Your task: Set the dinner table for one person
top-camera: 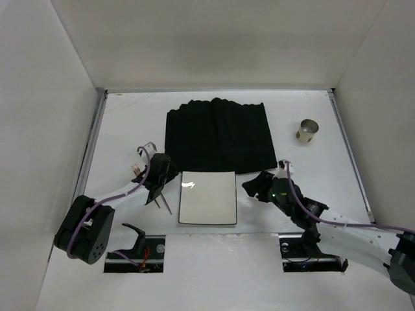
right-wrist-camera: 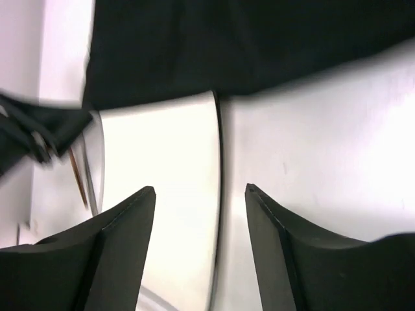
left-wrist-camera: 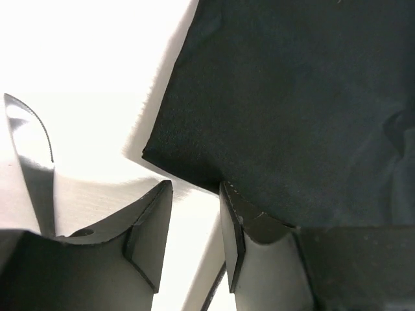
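Observation:
I will lower the open fingers of my right gripper next, back around the plate's edge at the plate's near corner, because that corner is clear of the mat and lies below and back.
A square white plate lies on the dinner table, its far edge at the front of a black cloth mat. My left gripper is just left of the plate's far left corner, open and empty, facing the mat's corner. A serrated knife blade shows outside its left finger. Thin cutlery pieces lie just in front of it. My right gripper is open, and its jaws are above and just right of the plate's right edge without touching it.
A small metal cup stands on the table right of the mat. White walls close in the table on the left, back and right. The left arm's gripper and the cutlery show beyond the plate in the right wrist view.

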You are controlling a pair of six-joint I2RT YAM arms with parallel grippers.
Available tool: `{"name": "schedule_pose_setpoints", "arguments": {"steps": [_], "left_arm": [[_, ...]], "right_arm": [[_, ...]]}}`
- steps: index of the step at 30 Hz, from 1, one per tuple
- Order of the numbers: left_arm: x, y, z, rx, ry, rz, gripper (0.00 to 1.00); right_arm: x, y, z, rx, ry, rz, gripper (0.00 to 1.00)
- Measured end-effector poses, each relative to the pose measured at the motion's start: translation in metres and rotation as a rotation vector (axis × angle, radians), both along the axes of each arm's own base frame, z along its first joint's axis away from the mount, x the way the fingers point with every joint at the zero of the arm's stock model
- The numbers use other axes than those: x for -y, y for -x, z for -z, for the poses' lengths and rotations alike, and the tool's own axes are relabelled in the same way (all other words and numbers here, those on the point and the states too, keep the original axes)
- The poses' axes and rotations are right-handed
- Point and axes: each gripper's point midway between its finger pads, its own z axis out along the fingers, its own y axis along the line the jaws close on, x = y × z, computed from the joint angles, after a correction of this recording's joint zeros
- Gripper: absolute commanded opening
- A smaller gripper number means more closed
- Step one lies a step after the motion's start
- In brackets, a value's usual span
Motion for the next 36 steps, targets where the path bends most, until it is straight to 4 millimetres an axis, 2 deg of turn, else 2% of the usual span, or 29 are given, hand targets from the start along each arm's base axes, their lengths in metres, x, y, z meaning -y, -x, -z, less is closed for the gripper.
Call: {"name": "schedule_pose_setpoints", "arguments": {"steps": [4, 7, 11, 18, 22, 26, 29, 36], "left_arm": [[0.001, -0.002, -0.011, 0.034, 0.019, 0.002, 0.33], [0.005, -0.002, -0.014, 0.042, 0.026, 0.013, 0.34], [0.01, 0.0, -0.014, 0.038, 0.033, 0.031, 0.34], [0.011, 0.001, -0.014, 0.036, 0.038, 0.039, 0.34], [0.012, 0.001, -0.013, 0.034, 0.041, 0.042, 0.34], [0.013, 0.001, -0.013, 0.033, 0.046, 0.047, 0.34], [0.014, 0.001, -0.014, 0.034, 0.049, 0.049, 0.34], [0.012, 0.0, -0.023, 0.06, 0.066, 0.042, 0.34]], "right_arm": [[0.002, 0.036, 0.022, -0.077, -0.009, -0.076, 0.65], [-0.003, 0.055, 0.027, -0.124, -0.025, -0.131, 0.65], [-0.011, 0.073, 0.033, -0.182, -0.032, -0.196, 0.64], [-0.025, 0.101, 0.061, -0.314, 0.015, -0.307, 0.63], [-0.043, 0.114, 0.069, -0.362, -0.012, -0.37, 0.59], [-0.06, 0.12, 0.072, -0.384, -0.049, -0.404, 0.51], [-0.064, 0.118, 0.073, -0.395, -0.071, -0.393, 0.48], [-0.046, 0.1, 0.073, -0.379, -0.147, -0.278, 0.46]]}}
